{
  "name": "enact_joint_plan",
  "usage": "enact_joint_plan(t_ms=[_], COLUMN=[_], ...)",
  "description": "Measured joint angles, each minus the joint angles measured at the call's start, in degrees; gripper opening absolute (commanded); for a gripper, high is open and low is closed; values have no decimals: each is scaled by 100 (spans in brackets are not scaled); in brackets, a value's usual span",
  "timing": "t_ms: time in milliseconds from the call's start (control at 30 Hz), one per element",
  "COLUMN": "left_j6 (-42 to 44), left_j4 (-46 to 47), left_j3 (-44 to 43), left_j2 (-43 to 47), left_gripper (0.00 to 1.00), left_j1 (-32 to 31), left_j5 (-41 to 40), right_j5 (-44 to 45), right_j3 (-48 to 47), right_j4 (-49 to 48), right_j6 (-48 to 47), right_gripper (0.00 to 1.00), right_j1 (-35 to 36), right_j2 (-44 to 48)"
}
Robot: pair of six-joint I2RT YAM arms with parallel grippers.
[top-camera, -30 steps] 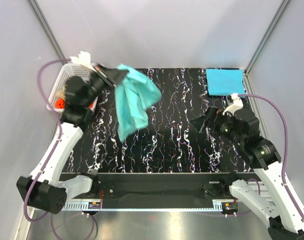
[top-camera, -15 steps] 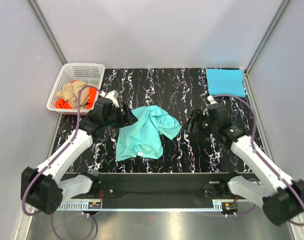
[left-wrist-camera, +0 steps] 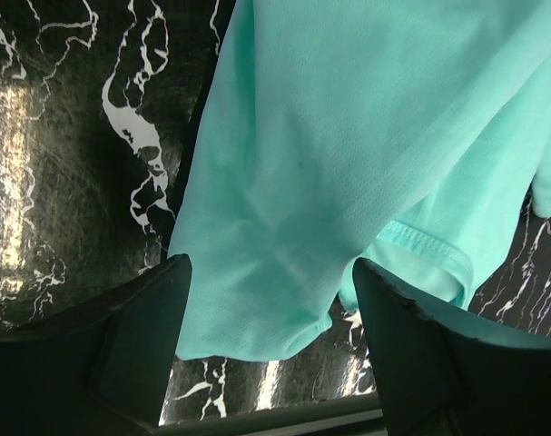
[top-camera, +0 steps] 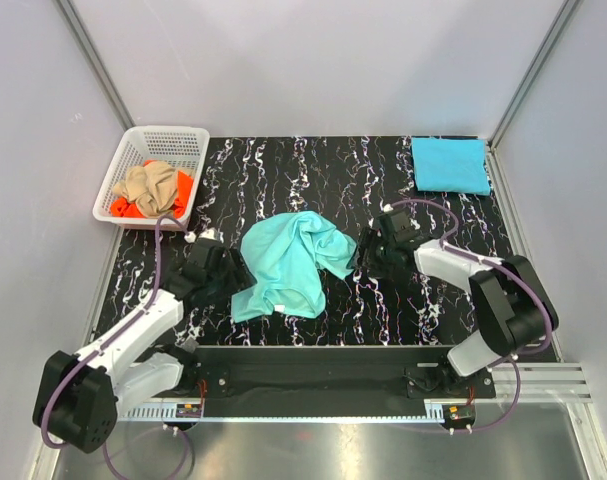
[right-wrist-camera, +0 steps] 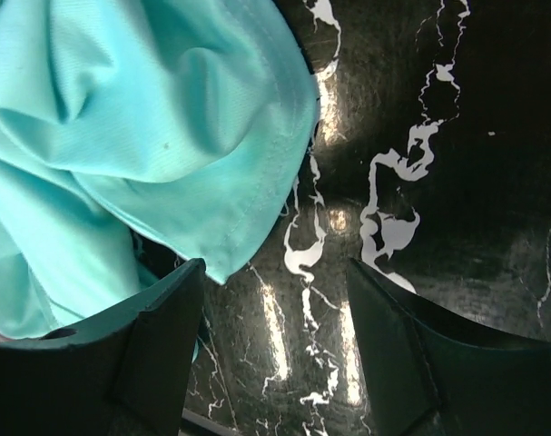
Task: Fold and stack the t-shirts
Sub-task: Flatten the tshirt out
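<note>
The t-shirt's lower corner (top-camera: 249, 298) (left-wrist-camera: 261, 259) lies loose below my left gripper, between its spread fingers. The left gripper comes down onto it next and closes.
A mint-teal t-shirt (top-camera: 288, 262) lies crumpled at the middle of the table. My left gripper (top-camera: 233, 275) sits low at its left edge, open. In the left wrist view a lower corner of the t-shirt (left-wrist-camera: 348, 154) lies loose between the spread jaws of the left gripper (left-wrist-camera: 270, 336). My right gripper (top-camera: 368, 255) is open at the shirt's right edge. In the right wrist view the shirt's hem (right-wrist-camera: 166, 136) ends beside the left finger (right-wrist-camera: 157, 345), with bare table across the right gripper (right-wrist-camera: 275, 345). A folded sky-blue t-shirt (top-camera: 449, 164) lies at the back right.
A white lattice basket (top-camera: 163, 131) stands at the back left, holding a tan t-shirt (top-camera: 151, 185) over an orange one (top-camera: 185, 190). The black marbled table (top-camera: 313, 170) is bounded by grey walls and a metal rail along the near edge.
The left arm swung the hanging teal shirt from beside the basket down to the table's middle, let it go and drew back. The right gripper moved left to the shirt's right edge.
</note>
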State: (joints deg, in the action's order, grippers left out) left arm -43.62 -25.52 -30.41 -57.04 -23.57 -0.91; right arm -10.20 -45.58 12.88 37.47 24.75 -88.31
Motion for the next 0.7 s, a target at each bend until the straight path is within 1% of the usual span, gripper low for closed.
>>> enact_joint_plan(t_ms=[133,233,267,333,367,400,433,467,500,533,633,700], left_j6=[-98,-125,-131,-138,-127,-131,-101,-63,-26,7,61,105], left_j4=[245,479,562,660,710,730,717,710,647,573,483,435], left_j3=[140,251,286,293,286,264,216,160,39,-146,-732,-1237], left_j2=[-39,-332,-463,-748,-881,-992,-1091,-1152,-1231,-1309,-1488,-1628], left_gripper=[70,58,45,30,17,11,3,0,0,0,0,0], left_j1=[-15,-22,-24,-28,-28,-31,-33,-33,-33,-33,-2,39], left_j5=[-92,-140,-160,-227,-267,-310,-376,-431,-527,-636,-848,-914], right_j5=[81,188,210,229,251,267,310,354,391,507,883,1202], right_j3=[26,7,-9,-116,-208,-302,-365,-413,-428,-431,-450,-485], right_j4=[-243,-457,-496,-595,-632,-660,-673,-686,-669,-616,-315,83], right_j6=[107,140,138,131,120,94,76,39,-15,-79,-197,-297], right_gripper=[70,66,66,61,52,46,42,30,21,0,0,0], right_j1=[20,28,28,31,33,33,33,33,35,39,42,44], right_j2=[-223,-306,-337,-483,-597,-699,-778,-852,-868,-868,-789,-520])
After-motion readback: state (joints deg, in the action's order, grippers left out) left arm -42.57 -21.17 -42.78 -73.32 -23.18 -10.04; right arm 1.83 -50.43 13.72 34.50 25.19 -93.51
